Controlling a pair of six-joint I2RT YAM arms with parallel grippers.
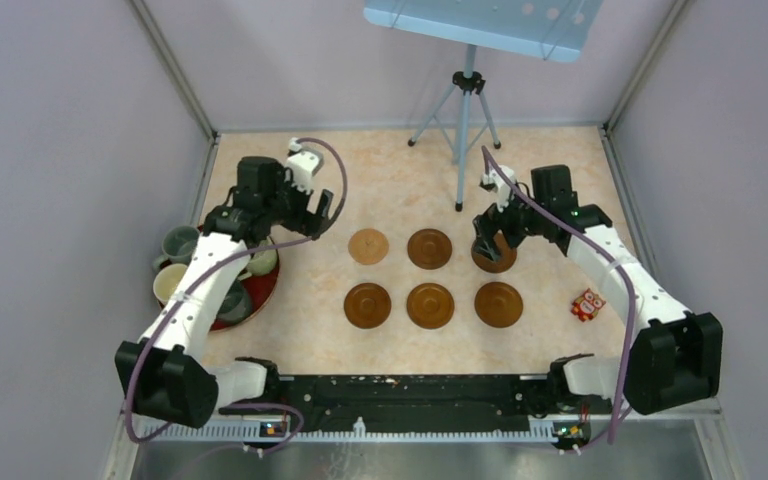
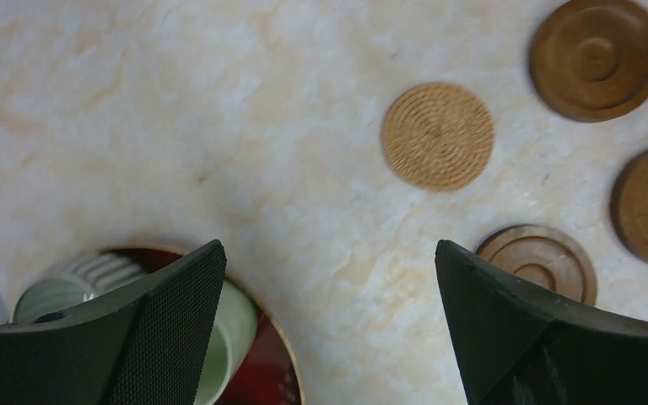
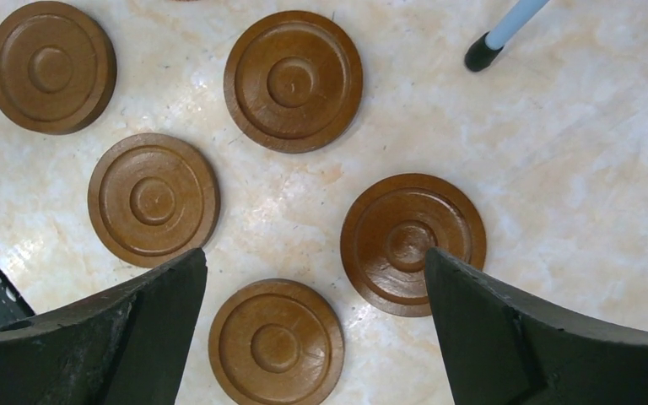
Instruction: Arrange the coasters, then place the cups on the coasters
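Note:
The coasters lie in rows, so my left gripper will swing back over the tray next and lower to the dark cup [image 1: 233, 302], which stands below and back of it.
Six round coasters lie in two rows of three on the table. The back row holds a lighter tan coaster [image 1: 368, 246] [image 2: 437, 135], a brown coaster [image 1: 429, 248] and a third coaster [image 1: 500, 262] partly under my right gripper [image 1: 486, 243]. That gripper [image 3: 314, 255] hangs open and empty just above the coasters, with one front coaster [image 3: 276, 342] showing between its fingers. My left gripper [image 1: 323, 214] [image 2: 329, 253] is open and empty over bare table between the tray and the tan coaster. Several cups stand on the red tray [image 1: 263, 296], among them a pale green cup [image 2: 229, 337] and a ribbed cup [image 2: 76, 283].
A tripod [image 1: 465, 130] stands at the back centre under a blue board [image 1: 480, 22]; one foot [image 3: 477, 52] is close to the right gripper. A small red packet [image 1: 587, 304] lies right of the coasters. Walls close in the left, right and back.

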